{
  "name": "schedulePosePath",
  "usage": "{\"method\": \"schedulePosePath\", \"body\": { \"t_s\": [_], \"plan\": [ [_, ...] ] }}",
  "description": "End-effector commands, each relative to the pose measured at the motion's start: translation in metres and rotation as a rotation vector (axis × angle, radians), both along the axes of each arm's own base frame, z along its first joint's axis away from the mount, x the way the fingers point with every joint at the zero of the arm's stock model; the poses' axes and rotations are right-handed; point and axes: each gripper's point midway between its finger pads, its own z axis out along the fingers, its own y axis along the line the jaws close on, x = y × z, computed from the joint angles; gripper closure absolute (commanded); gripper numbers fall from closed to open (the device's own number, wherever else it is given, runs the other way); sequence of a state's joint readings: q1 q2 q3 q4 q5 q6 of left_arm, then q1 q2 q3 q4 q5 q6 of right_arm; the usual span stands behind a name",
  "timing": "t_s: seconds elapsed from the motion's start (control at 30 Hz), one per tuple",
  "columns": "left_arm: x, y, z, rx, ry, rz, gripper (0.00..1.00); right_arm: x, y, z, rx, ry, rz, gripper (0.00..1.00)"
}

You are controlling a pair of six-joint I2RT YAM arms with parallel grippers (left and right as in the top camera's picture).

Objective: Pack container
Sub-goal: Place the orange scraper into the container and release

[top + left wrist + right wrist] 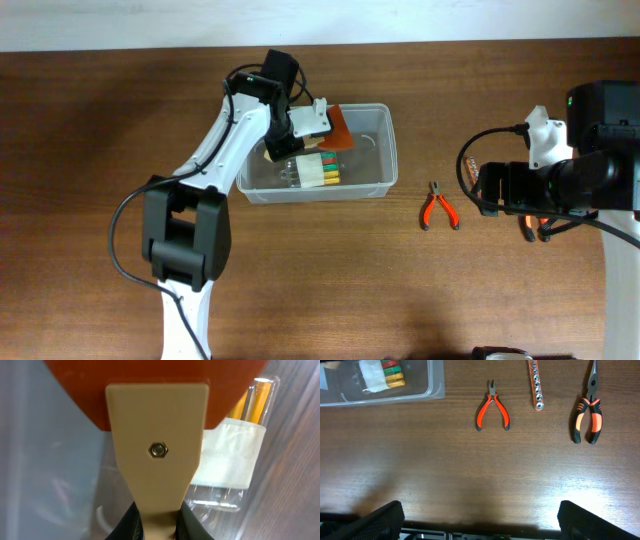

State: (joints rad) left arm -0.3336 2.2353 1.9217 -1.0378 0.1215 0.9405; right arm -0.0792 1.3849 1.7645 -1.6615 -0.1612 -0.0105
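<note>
I need to lower the scraper with my left gripper into the container's far part (317, 138) (118, 476) and let go of it, because the screwdriver pack is by the container's near side.
The clear plastic container (392, 150) stands on the table left of the middle; its corner also shows in the right wrist view (436, 380). A pack of coloured-handled screwdrivers (318, 170) (230, 460) (385, 374) lies inside it. My left gripper (305, 125) (159, 525) is shut on the beige handle of a scraper with an orange-brown blade (340, 128) (157, 450), held over the container's back part. My right gripper (485, 188) (480, 520) is open and empty, above bare table to the right of the container.
Small red-handled pliers (438, 207) (492, 407) lie on the table between the container and my right gripper. Larger orange-and-black pliers (587, 410) and an orange socket rail (536, 385) lie farther right, mostly under the right arm in the overhead view.
</note>
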Motion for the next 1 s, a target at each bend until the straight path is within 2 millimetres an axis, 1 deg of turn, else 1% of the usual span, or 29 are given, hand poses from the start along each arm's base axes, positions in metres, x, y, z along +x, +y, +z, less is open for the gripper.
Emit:
{"method": "schedulePosePath", "body": {
  "t_s": [0.0,0.2,0.23,0.27,0.3,0.33,0.37,0.4,0.53,0.63,0.73,0.8,0.9,0.97],
  "plan": [
    [-0.003,-0.002,-0.021,-0.003,0.049,-0.017,0.98,0.001,-0.004,0.0,-0.013,0.001,-0.01,0.01],
    [-0.003,-0.001,-0.023,0.006,0.052,-0.012,0.98,0.0,-0.004,-0.001,-0.012,0.002,-0.01,0.01],
    [-0.003,-0.001,-0.023,0.007,0.052,-0.012,0.96,0.0,-0.004,0.0,-0.013,0.002,-0.01,0.02],
    [-0.003,-0.001,-0.023,0.006,0.052,-0.012,0.93,0.0,-0.004,0.0,-0.013,0.001,-0.01,0.02],
    [-0.004,-0.001,-0.023,0.007,0.054,-0.012,0.85,0.0,-0.004,0.0,-0.013,0.002,-0.01,0.02],
    [-0.004,-0.001,-0.023,0.008,0.055,-0.012,0.74,0.0,-0.004,0.0,-0.013,0.002,-0.01,0.01],
    [-0.005,0.0,-0.023,0.008,0.057,-0.012,0.6,0.0,-0.004,0.0,-0.013,0.002,-0.01,0.01],
    [-0.005,0.0,-0.023,0.009,0.059,-0.012,0.43,0.0,-0.004,0.0,-0.013,0.002,-0.01,0.01],
    [-0.004,0.003,-0.021,0.021,0.054,0.016,0.32,0.0,-0.004,-0.001,-0.015,0.006,-0.011,0.01],
    [0.006,0.01,-0.004,0.051,0.004,0.09,0.25,0.0,-0.004,-0.001,-0.015,0.006,-0.011,0.02],
    [0.013,0.02,0.026,0.078,-0.06,0.145,0.15,0.0,-0.004,-0.001,-0.015,0.005,-0.011,0.01],
    [0.016,0.027,0.05,0.093,-0.114,0.19,0.01,0.0,-0.004,-0.001,-0.015,0.002,-0.012,0.01],
    [0.017,0.044,0.09,0.088,-0.194,0.336,0.01,0.007,-0.005,0.002,-0.017,-0.026,-0.012,0.01],
    [0.011,0.057,0.114,0.074,-0.218,0.423,0.01,0.012,-0.005,0.003,-0.019,-0.049,-0.012,0.01]
  ]
}}
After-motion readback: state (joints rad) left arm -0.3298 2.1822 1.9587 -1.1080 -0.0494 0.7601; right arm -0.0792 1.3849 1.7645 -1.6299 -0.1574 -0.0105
